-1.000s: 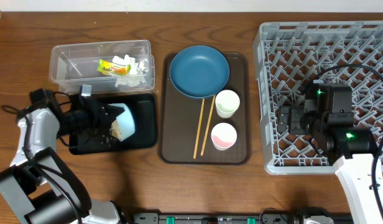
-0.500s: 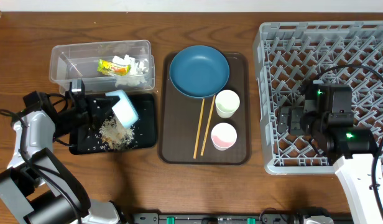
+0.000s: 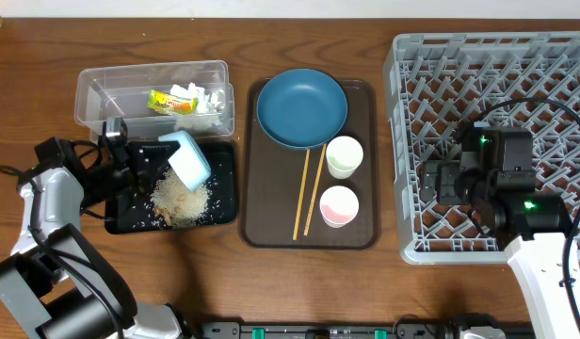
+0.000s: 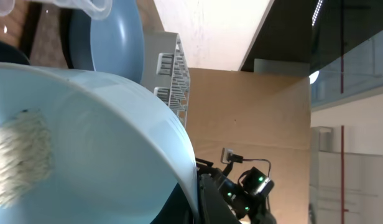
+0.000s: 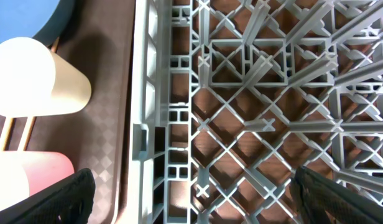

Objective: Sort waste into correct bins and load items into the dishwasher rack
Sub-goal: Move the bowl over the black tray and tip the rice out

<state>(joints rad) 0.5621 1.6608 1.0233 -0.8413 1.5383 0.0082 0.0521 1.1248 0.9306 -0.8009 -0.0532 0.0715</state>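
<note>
The robot should next swing its left gripper over, level the bowl (image 3: 188, 160) and lower it to let go, because the brown tray's bare strip (image 3: 275, 183) lies to its right in the overhead view.
My left gripper (image 3: 151, 160) is shut on the rim of the light-blue bowl (image 3: 188, 160) and holds it tipped over the black tray (image 3: 224, 188). A heap of rice scraps (image 3: 180, 200) lies on the tray. In the left wrist view the bowl (image 4: 86, 143) fills the lower left of the frame, with a little rice (image 4: 20, 155) stuck inside. The clear box (image 3: 102, 94) holds tissue (image 3: 203, 105) and the yellow-green wrapper (image 3: 164, 100). The blue plate (image 3: 301, 106), off-white cup (image 3: 344, 155), pink cup (image 3: 337, 204) and chopsticks (image 3: 302, 193) lie on the brown tray. My right gripper (image 5: 191, 193) is open over the rack's (image 3: 554, 75) left edge.
The brown serving tray (image 3: 362, 231) sits between the black tray and the rack. In the right wrist view the rack wall (image 5: 148, 93) runs down the frame, with the off-white cup (image 5: 36, 78) and pink cup (image 5: 30, 180) to its left.
The bowl has tipped further and risen, and its rice has poured out into a heap on the black tray. The right arm has not moved.
</note>
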